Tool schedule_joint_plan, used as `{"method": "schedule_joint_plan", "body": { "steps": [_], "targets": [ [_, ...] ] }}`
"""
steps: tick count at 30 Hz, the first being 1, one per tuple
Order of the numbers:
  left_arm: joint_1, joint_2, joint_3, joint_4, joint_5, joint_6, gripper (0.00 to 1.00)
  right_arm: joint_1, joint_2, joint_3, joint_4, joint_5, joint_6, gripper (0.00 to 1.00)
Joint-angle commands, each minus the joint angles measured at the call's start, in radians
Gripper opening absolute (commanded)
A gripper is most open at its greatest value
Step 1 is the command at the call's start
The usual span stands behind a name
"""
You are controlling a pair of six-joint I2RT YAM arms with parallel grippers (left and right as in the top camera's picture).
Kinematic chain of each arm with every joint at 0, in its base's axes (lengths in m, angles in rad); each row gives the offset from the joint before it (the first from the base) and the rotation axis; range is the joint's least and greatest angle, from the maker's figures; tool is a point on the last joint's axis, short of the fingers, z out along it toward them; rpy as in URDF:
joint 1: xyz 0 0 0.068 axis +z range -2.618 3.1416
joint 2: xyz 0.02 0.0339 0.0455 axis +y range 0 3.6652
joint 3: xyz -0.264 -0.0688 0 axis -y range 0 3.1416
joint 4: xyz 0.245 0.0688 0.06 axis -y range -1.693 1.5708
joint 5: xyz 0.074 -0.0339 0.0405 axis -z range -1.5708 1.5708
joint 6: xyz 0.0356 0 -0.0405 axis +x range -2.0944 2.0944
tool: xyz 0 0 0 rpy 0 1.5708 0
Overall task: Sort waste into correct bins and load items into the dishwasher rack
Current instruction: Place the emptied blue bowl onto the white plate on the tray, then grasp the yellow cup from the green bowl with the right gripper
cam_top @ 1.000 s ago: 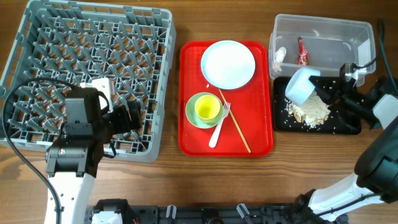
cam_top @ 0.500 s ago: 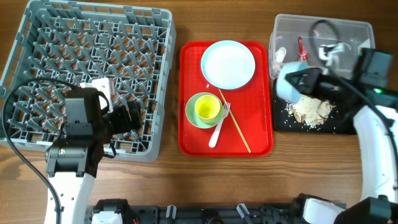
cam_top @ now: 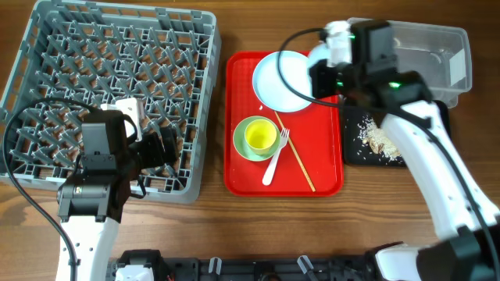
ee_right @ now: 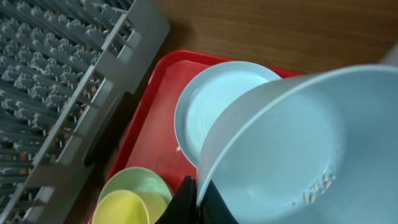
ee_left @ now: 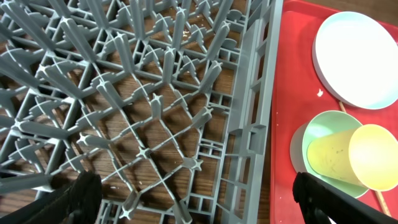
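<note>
My right gripper moves down and to the left in the overhead view over the empty white plate [cam_top: 280, 83] [ee_right: 211, 102] next, lowers the bowl and lets it go.
My right gripper [cam_top: 322, 64] is shut on the rim of the small white bowl [ee_right: 298, 143] and holds it tilted above the white plate [cam_top: 281, 82] on the red tray. A few rice grains cling inside the bowl. The yellow cup [cam_top: 260, 136] sits in the pale green bowl [cam_top: 244, 148], with the white fork [cam_top: 275, 160] beside them. The grey dishwasher rack [cam_top: 109, 94] stands at the left. My left gripper [cam_top: 160, 144] is open and empty over the rack's front right edge [ee_left: 249, 137]. Rice leftovers [cam_top: 383, 139] lie in the black tray [cam_top: 355, 152]. The clear tub [cam_top: 437, 55] is behind it; the wrapper and scrap are hidden.
The flat red tray [cam_top: 242, 172] lies between the rack and the bins. A thin wooden stick [cam_top: 297, 160] lies on it next to the fork. My right arm crosses over the black tray and the tub's left end.
My right arm has swung left from over the black tray to above the white plate, carrying the small white bowl. The left arm has not moved.
</note>
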Motion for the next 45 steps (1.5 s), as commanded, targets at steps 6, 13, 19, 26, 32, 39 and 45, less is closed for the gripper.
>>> {"method": "schedule_joint_plan", "body": {
  "steps": [6, 13, 19, 26, 32, 39, 45],
  "targets": [
    [0.007, -0.002, 0.021, 0.001, 0.015, 0.013, 1.00, 0.114, 0.327, 0.018, 0.134, 0.026, -0.027, 0.04],
    [0.007, -0.002, 0.021, 0.001, 0.015, 0.013, 1.00, 0.135, 0.410, 0.018, 0.181, 0.025, -0.024, 0.08],
    [0.007, -0.002, 0.021, 0.002, 0.016, 0.013, 1.00, 0.135, 0.336, 0.053, 0.047, 0.014, -0.016, 0.32],
    [0.007, -0.002, 0.021, 0.002, 0.016, 0.013, 1.00, 0.135, 0.207, 0.169, -0.161, -0.065, 0.003, 0.49],
    [0.007, -0.002, 0.021, 0.002, 0.016, 0.013, 1.00, 0.172, 0.232, 0.090, -0.280, -0.098, 0.060, 0.47],
    [0.007, -0.002, 0.021, 0.001, 0.016, 0.013, 1.00, 0.228, 0.293, -0.039, -0.182, -0.098, 0.160, 0.32],
    [0.007, 0.000, 0.021, 0.001, 0.016, 0.013, 1.00, 0.239, 0.328, -0.050, -0.163, -0.026, 0.216, 0.09]
  ]
}}
